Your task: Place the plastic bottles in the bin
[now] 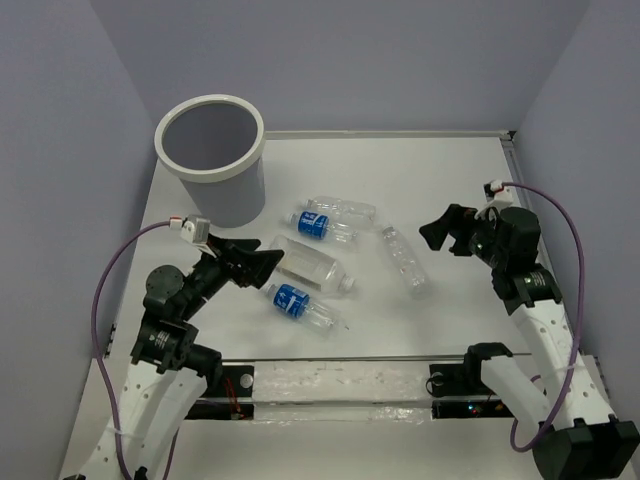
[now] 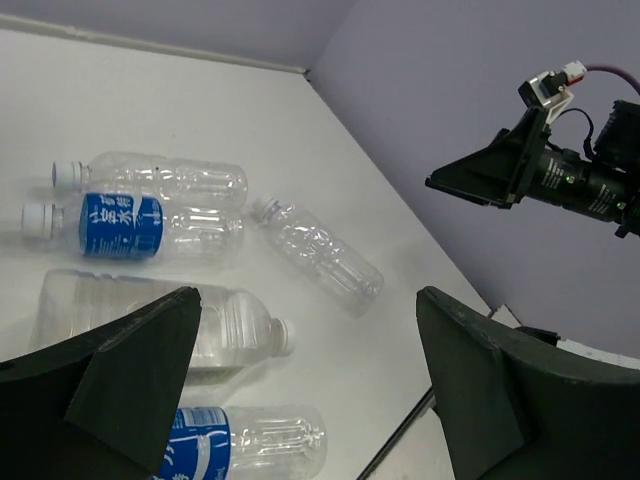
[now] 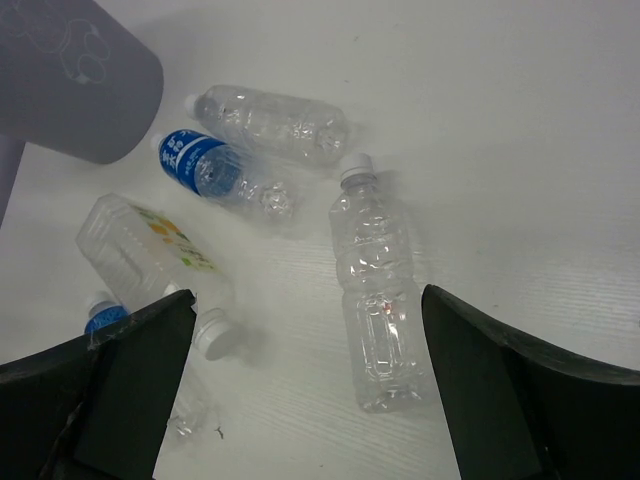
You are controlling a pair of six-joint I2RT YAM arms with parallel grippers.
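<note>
The robot's right gripper needs to go down and to the left in the top view, to the slim bottle's cap end [image 1: 393,242] [image 3: 367,215] below, with its open fingers on both sides of the bottle's narrow body.
Five clear plastic bottles lie on the white table. A slim plain one [image 1: 342,209] and a blue-labelled one [image 1: 320,227] lie side by side near the bin [image 1: 210,155]. The larger bottle [image 1: 312,263] lies in the middle, with a second blue-labelled one [image 1: 300,305] nearer me. Another slim plain bottle [image 1: 405,260] lies to the right. My left gripper [image 1: 268,268] is open and empty, well above the table near the larger bottle's [image 2: 150,320] left end. My right gripper [image 1: 440,238] is open and empty, hovering right of the slim bottle [image 3: 380,300].
The grey bin with a white rim stands at the table's far left [image 3: 75,80]. Purple walls close in the left, back and right. A clear strip runs along the table's near edge [image 1: 340,380]. The right arm's gripper shows in the left wrist view [image 2: 490,170].
</note>
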